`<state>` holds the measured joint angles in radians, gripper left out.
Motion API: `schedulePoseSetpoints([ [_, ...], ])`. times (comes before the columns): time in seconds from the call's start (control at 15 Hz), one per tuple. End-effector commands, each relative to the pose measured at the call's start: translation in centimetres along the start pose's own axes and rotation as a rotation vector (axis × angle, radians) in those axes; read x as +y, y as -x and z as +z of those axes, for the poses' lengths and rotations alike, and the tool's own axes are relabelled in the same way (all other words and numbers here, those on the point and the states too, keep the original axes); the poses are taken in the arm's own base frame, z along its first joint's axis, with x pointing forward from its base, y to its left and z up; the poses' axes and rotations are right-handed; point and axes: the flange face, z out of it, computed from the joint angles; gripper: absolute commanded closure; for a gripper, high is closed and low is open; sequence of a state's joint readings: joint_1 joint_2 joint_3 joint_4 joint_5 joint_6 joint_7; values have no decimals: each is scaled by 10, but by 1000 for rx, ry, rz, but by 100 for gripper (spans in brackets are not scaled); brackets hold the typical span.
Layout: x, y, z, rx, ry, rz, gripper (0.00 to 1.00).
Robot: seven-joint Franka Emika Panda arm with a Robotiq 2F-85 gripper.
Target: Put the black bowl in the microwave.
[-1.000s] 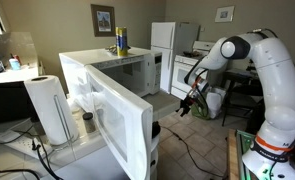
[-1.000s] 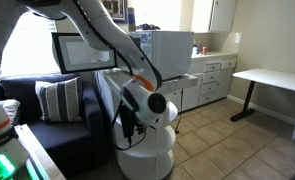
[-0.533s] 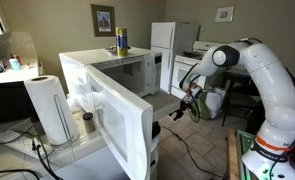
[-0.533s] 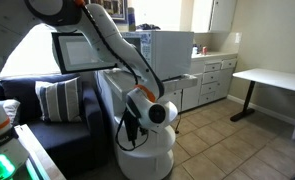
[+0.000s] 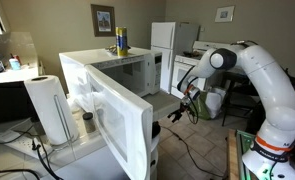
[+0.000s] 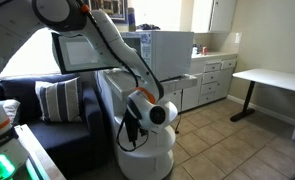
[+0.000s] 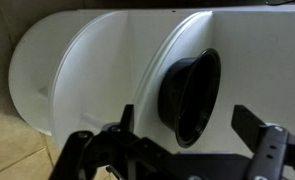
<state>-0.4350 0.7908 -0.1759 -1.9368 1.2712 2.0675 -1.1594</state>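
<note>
I will first move my gripper in toward the black bowl, to get its open fingers around the near part of the bowl's rim [image 7: 190,139].
In the wrist view the black bowl [image 7: 192,95] rests on a white rounded surface [image 7: 87,70], with its opening turned toward the right of the picture. My gripper [image 7: 187,112] is open; its dark fingers [image 7: 255,125] stand on either side of the bowl, apart from it. In both exterior views the gripper [image 5: 187,103] [image 6: 132,128] hangs low beside a white shelf unit [image 6: 147,155], and in the first I can make the bowl out there, partly hidden by the microwave door. The white microwave [image 5: 122,62] [image 6: 172,52] has its wide door [image 5: 107,115] swung open, showing a dark cavity [image 5: 130,75].
A paper towel roll [image 5: 52,108] and a small jar [image 5: 88,122] stand by the microwave door. A yellow can [image 5: 121,40] sits on the microwave. A white fridge [image 5: 164,40], a sofa with a striped pillow [image 6: 57,100], cabinets [image 6: 212,80] and a white desk [image 6: 272,78] surround the tiled floor.
The arm has bent and the wrist has shifted slightly lower toward the white shelf unit. The microwave door has not moved.
</note>
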Motion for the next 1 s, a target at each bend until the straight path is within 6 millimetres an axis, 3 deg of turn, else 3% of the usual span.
schedulePoseSetpoints([
  [0.0,0,-1,0,-1,0,0,0],
  [0.47,0,-1,0,-1,0,0,0],
  [0.93,-8,-11,31,8,-28,13,0],
])
